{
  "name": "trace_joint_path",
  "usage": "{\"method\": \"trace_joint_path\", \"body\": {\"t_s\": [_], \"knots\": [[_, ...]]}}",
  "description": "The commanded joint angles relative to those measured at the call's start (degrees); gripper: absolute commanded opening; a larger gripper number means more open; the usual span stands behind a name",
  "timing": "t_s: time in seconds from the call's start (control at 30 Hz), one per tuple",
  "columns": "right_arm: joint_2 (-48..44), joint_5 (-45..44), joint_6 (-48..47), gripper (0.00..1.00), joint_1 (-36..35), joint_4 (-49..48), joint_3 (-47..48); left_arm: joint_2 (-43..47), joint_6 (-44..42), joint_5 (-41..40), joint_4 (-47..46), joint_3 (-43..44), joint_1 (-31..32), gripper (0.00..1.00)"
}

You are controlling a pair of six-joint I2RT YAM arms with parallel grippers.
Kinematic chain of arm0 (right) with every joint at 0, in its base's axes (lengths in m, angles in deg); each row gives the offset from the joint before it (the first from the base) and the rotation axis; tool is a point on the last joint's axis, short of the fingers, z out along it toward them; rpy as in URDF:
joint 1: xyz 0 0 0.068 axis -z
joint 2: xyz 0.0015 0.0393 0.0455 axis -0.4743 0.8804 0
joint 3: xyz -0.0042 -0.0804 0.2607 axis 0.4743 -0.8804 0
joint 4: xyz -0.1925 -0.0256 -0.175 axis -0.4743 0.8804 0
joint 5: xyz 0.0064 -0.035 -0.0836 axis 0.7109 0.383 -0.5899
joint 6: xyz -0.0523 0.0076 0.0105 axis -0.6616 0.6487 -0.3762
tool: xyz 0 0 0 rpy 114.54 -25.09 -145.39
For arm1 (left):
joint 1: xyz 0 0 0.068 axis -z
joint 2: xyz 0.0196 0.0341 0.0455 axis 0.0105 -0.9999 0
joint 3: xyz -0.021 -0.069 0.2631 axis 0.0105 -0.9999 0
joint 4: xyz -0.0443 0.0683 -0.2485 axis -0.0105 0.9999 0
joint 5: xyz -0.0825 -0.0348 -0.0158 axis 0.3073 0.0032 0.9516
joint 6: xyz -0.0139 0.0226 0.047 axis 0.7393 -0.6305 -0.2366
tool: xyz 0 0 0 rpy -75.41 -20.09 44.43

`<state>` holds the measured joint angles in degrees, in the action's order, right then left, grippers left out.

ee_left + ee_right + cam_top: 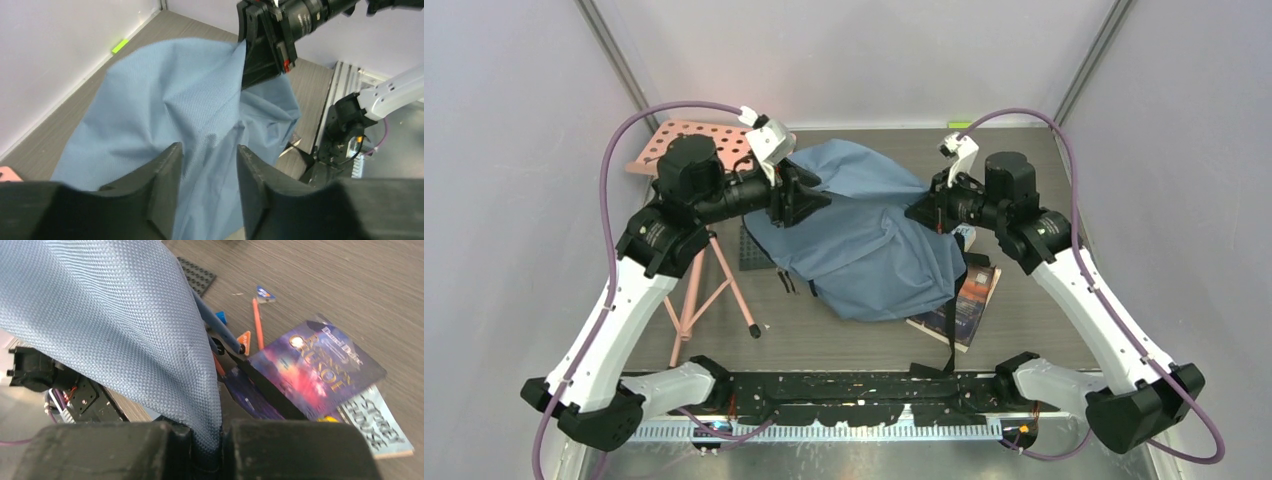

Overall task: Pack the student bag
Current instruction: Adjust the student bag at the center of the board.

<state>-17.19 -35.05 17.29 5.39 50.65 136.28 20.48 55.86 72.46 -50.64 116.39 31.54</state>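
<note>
I need to lower my right gripper toward the right in the top view and let go of the bag's fabric, because the tabletop beside the books is below my gripper on that side.
The student bag (874, 250) is a soft blue-grey backpack slumped in the middle of the table. It also fills the left wrist view (165, 90). My right gripper (921, 212) is shut on a pinch of the bag's fabric (110, 305) at its right upper edge and holds it lifted. The fabric runs down between the shut jaws (206, 432). My left gripper (809, 203) is at the bag's left upper side. Its jaws (207, 150) are open, standing astride a raised fold of the fabric. The bag's opening is hidden.
Two paperback books (969, 300) lie under the bag's right edge, seen closer in the right wrist view (315, 365). An orange pencil (258, 322), pens (220, 332) and a black studded plate (197, 272) lie nearby. A pink tripod stand (694, 290) with a pegboard top (689, 145) stands at the left.
</note>
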Motion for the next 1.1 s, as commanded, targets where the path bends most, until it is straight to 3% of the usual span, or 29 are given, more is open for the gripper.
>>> {"method": "trace_joint_path", "body": {"t_s": [0.0,0.17,0.27,0.43,0.67,0.9,1.07], "knots": [[-6.4,-11.7,7.3,0.01,0.2,0.7,7.6,6.1,0.1,0.9,-8.9,-4.8,0.0,0.58],[-5.4,-25.6,11.5,0.01,0.3,15.4,19.0,9.1,0.8,-5.5,-8.3,-7.5,0.0,0.89],[-0.1,-29.9,12.9,0.0,1.4,24.6,26.3,7.9,1.5,-10.4,-3.9,-7.5,0.0,0.99],[2.5,-25.8,16.0,0.01,7.9,29.1,27.1,7.9,4.4,-13.8,-4.4,-13.7,0.0,1.0],[0.9,-19.3,18.7,0.0,20.1,28.1,15.8,7.4,4.9,-10.5,-6.4,-17.5,0.0,1.0],[4.1,-33.1,18.9,0.0,22.1,26.8,5.8,5.1,9.1,-5.2,-10.6,-21.5,0.0,1.0],[4.9,-36.1,18.9,0.01,22.1,25.2,2.5,1.1,24.2,0.1,-20.6,-28.6,0.1,0.95]]}}
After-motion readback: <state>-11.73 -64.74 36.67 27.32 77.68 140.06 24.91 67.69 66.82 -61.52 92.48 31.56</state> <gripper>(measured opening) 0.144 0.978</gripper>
